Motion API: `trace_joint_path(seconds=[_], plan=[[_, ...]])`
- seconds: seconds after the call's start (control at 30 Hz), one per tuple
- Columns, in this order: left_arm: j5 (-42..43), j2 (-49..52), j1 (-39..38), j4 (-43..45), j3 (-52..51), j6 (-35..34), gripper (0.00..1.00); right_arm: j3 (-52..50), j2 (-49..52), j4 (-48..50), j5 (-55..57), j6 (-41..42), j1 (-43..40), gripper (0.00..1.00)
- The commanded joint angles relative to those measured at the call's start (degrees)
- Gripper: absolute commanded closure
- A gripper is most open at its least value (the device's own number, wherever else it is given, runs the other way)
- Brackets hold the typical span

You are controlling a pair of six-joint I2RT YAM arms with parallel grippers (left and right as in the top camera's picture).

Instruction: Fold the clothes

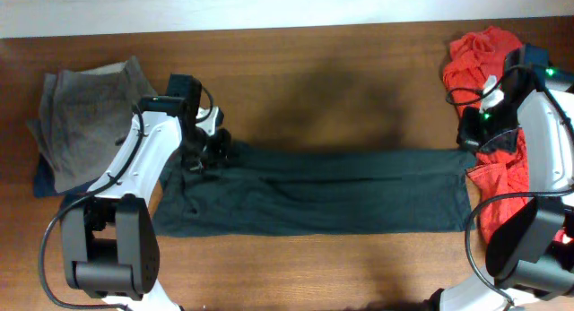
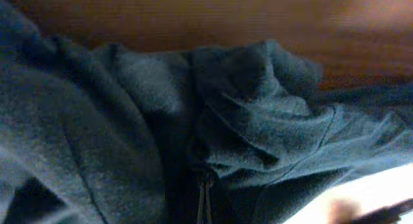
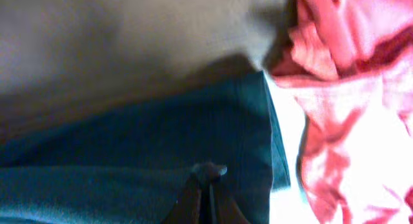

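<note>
The right gripper moves back and down over the garment's end by the red clothes [image 3: 253,185] next and releases the pinched edge, since the cloth there lies flat.
A long dark teal garment [image 1: 323,202] lies stretched flat across the table from left to right. My left gripper [image 1: 204,151] is at its far left top corner, where the cloth is bunched. In the left wrist view the fingers [image 2: 205,201] sit close together, pinched into the crumpled dark cloth [image 2: 258,121]. My right gripper [image 1: 468,141] is at the garment's right top corner. In the right wrist view its fingers [image 3: 208,179] are shut on a small pinch of the dark cloth [image 3: 129,153] near the hem.
A pile of red clothes [image 1: 480,56] lies at the right edge, next to my right arm, and shows in the right wrist view [image 3: 348,88]. A stack of grey folded cloth [image 1: 85,114] sits at the far left. The brown wooden table [image 1: 341,69] shows behind the garment.
</note>
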Motion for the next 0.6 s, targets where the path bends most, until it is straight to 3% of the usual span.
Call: trace_joint_path(seconds=[0.0, 0.3, 0.57], plan=[[-0.2, -1.2, 0.2, -3.7, 0.7, 0.9, 1.00, 0.4, -1.1, -2.7, 5.0, 1.1, -0.4, 0.96], [-3.4, -1.2, 0.2, -10.8, 0.7, 0.9, 0.99, -0.5, -1.0, -6.7, 5.0, 1.1, -0.4, 0.96], [-3.4, -1.2, -2.2, -11.3, 0.7, 0.9, 0.94, -9.8, -1.0, -2.4, 4.7, 1.1, -0.4, 0.96]])
